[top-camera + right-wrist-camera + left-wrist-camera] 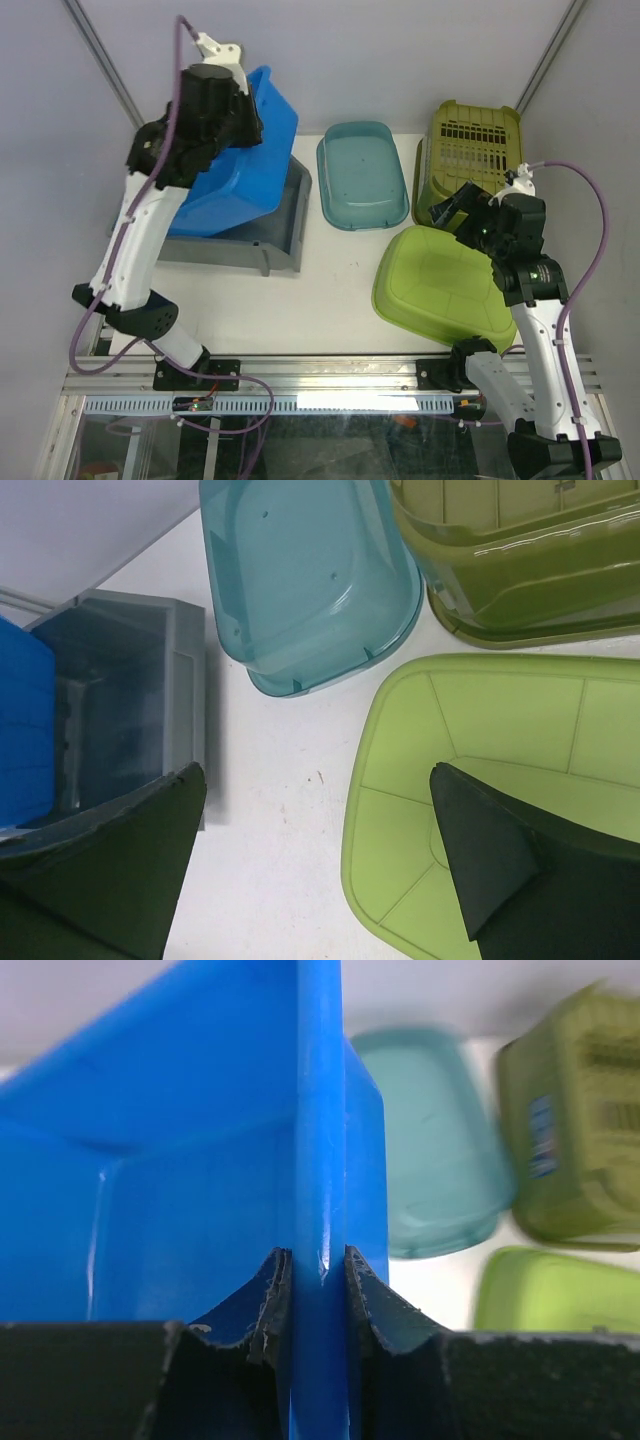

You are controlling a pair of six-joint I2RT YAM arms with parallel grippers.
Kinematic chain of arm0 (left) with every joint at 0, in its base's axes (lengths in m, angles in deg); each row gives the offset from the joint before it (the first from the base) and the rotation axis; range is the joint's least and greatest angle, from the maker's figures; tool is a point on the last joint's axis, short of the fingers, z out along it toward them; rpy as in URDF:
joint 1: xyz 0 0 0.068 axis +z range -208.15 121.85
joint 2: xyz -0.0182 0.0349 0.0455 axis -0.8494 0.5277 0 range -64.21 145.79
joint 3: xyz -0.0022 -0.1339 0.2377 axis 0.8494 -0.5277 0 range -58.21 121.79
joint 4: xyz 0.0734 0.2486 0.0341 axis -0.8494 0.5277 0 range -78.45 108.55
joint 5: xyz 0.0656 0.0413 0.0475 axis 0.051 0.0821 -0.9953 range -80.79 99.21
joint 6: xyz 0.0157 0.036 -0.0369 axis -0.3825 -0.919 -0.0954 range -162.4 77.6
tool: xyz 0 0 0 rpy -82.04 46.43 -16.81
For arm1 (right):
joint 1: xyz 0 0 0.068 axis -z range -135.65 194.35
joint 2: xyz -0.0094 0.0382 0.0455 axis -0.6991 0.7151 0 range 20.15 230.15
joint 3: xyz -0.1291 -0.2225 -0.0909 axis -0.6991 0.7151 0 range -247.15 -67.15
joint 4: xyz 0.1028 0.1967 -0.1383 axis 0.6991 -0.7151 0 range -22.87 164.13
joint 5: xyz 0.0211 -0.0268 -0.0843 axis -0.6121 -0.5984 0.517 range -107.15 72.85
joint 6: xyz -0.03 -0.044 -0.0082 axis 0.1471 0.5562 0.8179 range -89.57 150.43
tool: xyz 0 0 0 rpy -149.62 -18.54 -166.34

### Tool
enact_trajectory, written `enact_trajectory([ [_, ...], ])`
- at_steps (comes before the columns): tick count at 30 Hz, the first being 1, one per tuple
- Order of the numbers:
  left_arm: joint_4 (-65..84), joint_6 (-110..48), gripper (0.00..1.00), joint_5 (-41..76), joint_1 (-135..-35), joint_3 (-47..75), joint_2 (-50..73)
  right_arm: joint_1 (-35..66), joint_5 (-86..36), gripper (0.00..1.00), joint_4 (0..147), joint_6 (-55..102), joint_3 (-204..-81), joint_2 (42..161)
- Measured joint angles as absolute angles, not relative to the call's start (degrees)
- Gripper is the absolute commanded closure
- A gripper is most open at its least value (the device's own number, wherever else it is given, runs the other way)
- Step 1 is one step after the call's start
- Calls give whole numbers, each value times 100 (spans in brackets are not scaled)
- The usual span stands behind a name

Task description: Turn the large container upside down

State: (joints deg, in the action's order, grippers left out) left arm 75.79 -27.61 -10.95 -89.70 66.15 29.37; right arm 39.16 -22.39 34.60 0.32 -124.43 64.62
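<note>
The tilted container will next swing with my left gripper, going down and turning, to the clear tabletop below the gripper, to its right in the top view, where I will release it.
The large blue container (245,165) is tilted up on its side at the back left, leaning over a grey bin (275,225). My left gripper (243,105) is shut on the blue container's rim, which runs straight between the jaws in the left wrist view (318,1270); the blue container (190,1170) fills the left half or so of that view. My right gripper (455,205) is open and empty, hovering over the left edge of a lime green tub (440,280). In the right wrist view the gripper (318,780) spans bare table and that tub (500,740).
A teal tub (362,175) lies open side up at the back middle, and an olive slotted basket (470,145) stands at the back right. The lime tub lies bottom up at the front right. White walls enclose the table.
</note>
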Motion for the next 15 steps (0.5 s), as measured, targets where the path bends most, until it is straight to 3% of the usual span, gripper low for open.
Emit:
enact_trajectory([
  [6,7381,-2661,100,46,-9154,7867,2397,3916,-2267,1,3552,-60,-12261,6462],
  [15,6325,-2012,100,1744,-9197,7625,1521,3916,-2440,1,3668,-112,-11910,6503],
])
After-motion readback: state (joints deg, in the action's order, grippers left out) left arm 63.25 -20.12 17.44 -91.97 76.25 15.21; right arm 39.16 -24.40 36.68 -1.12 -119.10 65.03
